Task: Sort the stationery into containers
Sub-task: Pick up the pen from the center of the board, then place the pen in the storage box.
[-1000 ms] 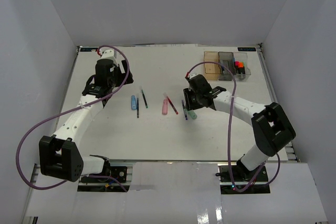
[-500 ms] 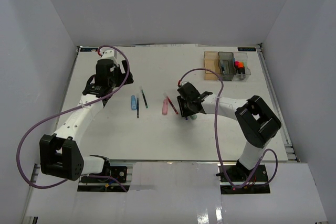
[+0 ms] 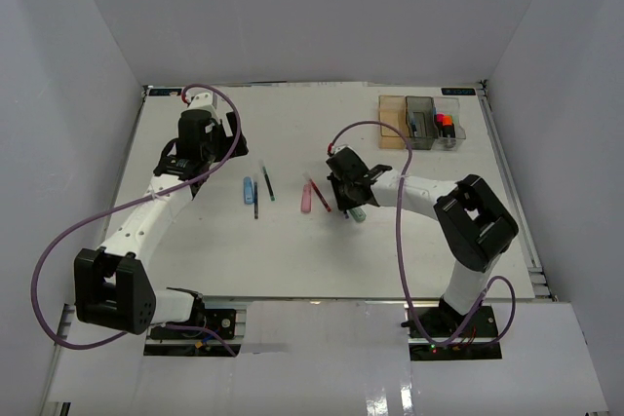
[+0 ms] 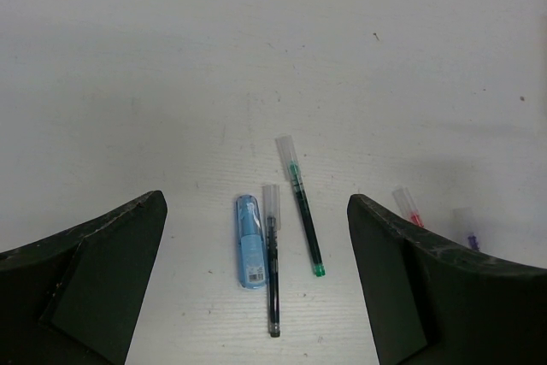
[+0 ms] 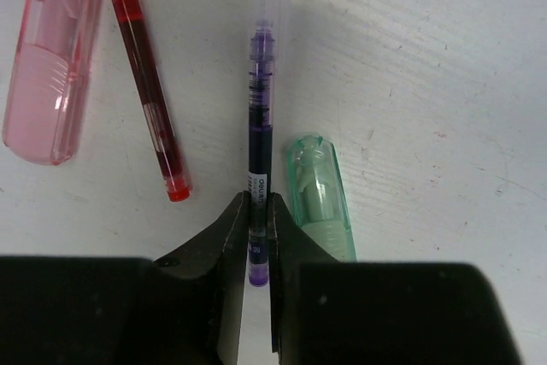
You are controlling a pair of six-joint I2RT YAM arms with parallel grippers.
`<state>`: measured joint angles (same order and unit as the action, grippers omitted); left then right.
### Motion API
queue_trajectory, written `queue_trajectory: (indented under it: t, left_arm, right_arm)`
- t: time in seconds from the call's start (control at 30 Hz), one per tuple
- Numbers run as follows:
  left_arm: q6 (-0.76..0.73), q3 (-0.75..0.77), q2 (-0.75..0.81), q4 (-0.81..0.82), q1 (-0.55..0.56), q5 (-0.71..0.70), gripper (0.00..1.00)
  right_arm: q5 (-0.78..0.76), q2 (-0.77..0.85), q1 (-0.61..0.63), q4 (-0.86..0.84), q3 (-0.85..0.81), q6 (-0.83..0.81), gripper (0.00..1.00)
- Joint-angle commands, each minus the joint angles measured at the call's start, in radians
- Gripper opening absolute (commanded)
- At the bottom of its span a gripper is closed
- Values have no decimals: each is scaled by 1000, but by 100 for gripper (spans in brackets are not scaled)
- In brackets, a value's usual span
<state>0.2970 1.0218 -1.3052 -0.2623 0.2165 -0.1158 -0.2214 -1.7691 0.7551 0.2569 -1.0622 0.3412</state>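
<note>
A pen is already in the smoky grey container. Next I should lift my right gripper, carry the purple pen outward over that container and let it go.
My right gripper [image 5: 258,211] is shut on the lower end of a thin purple pen [image 5: 259,126] that lies on the table; in the top view it is at mid-table [image 3: 345,204]. A mint stick [image 5: 322,196] lies just right of it, a red pen [image 5: 145,83] and a pink stick [image 5: 51,57] to the left. My left gripper [image 4: 256,297] is open and empty above a blue stick [image 4: 249,241], a black pen [image 4: 272,267] and a green pen [image 4: 302,215]. The containers [image 3: 421,122] stand at the back right: amber, smoky grey, and clear with highlighters inside.
White walls enclose the table [image 3: 292,250] on three sides. The right arm's purple cable [image 3: 400,231] loops over the table between the gripper and the bins. The left arm [image 3: 146,216] stretches along the left side.
My right gripper has moved left and down from beside the pens onto the purple pen and has closed on its end. The left arm has not moved.
</note>
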Motion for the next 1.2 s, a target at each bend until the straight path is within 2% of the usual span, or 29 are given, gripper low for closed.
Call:
queue_trajectory:
  t: [0.0,0.2,0.33,0.5,0.6,0.77,0.9,1.17]
  left_arm:
    - [4,11,-5,-3,-11,11,98]
    - [4,9,-6,-2,-12,11,98]
    - [7,12,-6,-3,-12,19,98]
    - [7,12,-6,-3,-12,18,98]
    - [7,11,-6,-3,-12,21,98]
    - [7,9,-9,-5,-12,22,98]
    - [8,12,-9,-5,-12,24,98]
    - [13,14,-12,-5,-16,33,98]
  right_arm:
    - [-4,26,4,24,-96,-36,11]
    - [-94,74,-51,39,-174,-139,11]
    - [-136,37,-213,44,-243,-217,11]
    - [-93,-36,-422,45,-363,-272,11]
    - [-53,-108,-503,44,-465,-298,11]
    - [-3,-237,-586,48,-640,-334,12]
    - [31,-332,-643,48,-714,-331,15]
    - [47,-388,-660,58,-717,-330,21]
